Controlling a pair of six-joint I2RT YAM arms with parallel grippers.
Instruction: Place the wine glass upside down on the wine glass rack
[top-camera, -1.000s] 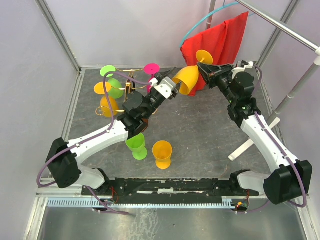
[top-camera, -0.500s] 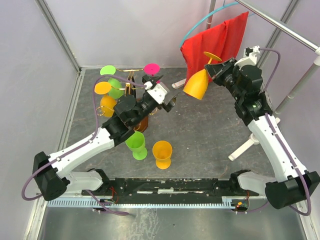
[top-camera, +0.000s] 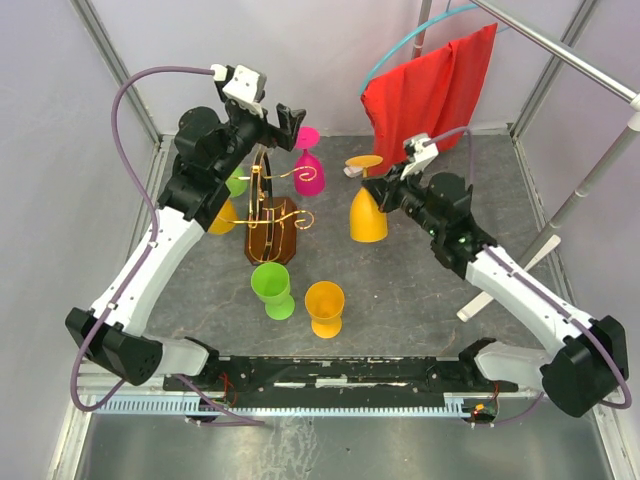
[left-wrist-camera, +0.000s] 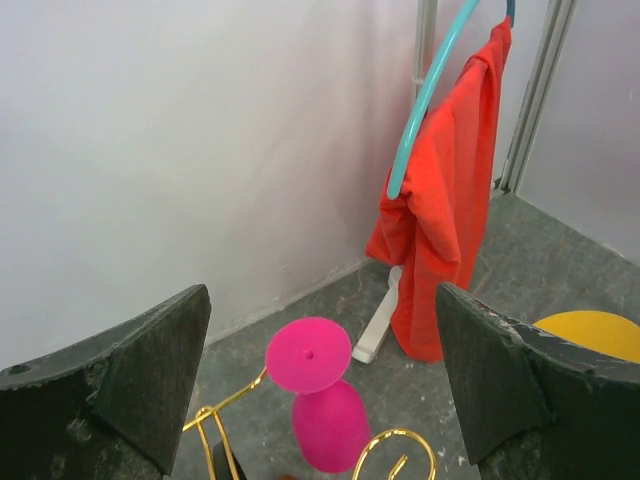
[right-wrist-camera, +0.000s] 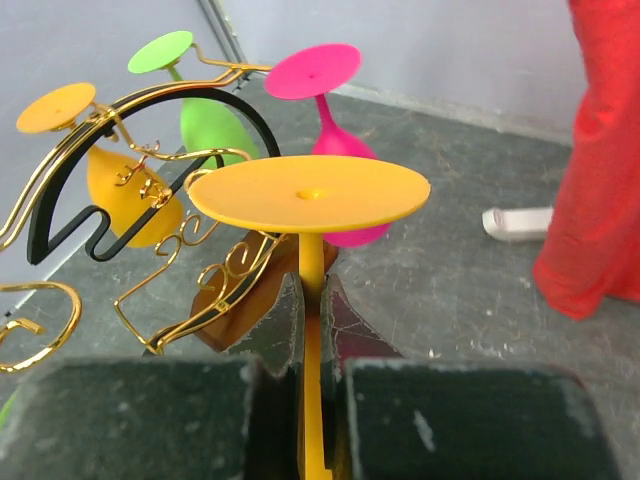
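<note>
The right gripper moves the wine glass's stem across to the left in the top view into the rack's empty middle arm (right-wrist-camera: 197, 179) next, the wine glass's foot above, and releases.
A yellow wine glass (top-camera: 368, 212) hangs upside down, foot up, in my right gripper (top-camera: 388, 186), just right of the wine glass rack (top-camera: 271, 232). In the right wrist view the gripper (right-wrist-camera: 312, 292) is shut on the thin yellow stem under the flat foot (right-wrist-camera: 310, 190), with the rack's gold wire arms (right-wrist-camera: 150, 160) to its left. A pink glass (top-camera: 307, 172), a green one (top-camera: 236, 181) and a yellow one (top-camera: 222, 216) hang upside down on the rack. My left gripper (top-camera: 277, 118) is open and empty, high behind the rack, looking down on the pink glass (left-wrist-camera: 310, 355).
A green glass (top-camera: 272, 290) and an orange glass (top-camera: 325, 307) stand upright on the grey table in front of the rack. A red cloth (top-camera: 432, 85) hangs from a teal hanger at the back right. White stand legs (top-camera: 500, 285) lie to the right.
My left gripper opened wide, left the yellow glass's bowl and swung up and back to behind the rack. The right arm turned the glass foot-up and carried it left and down towards the rack.
</note>
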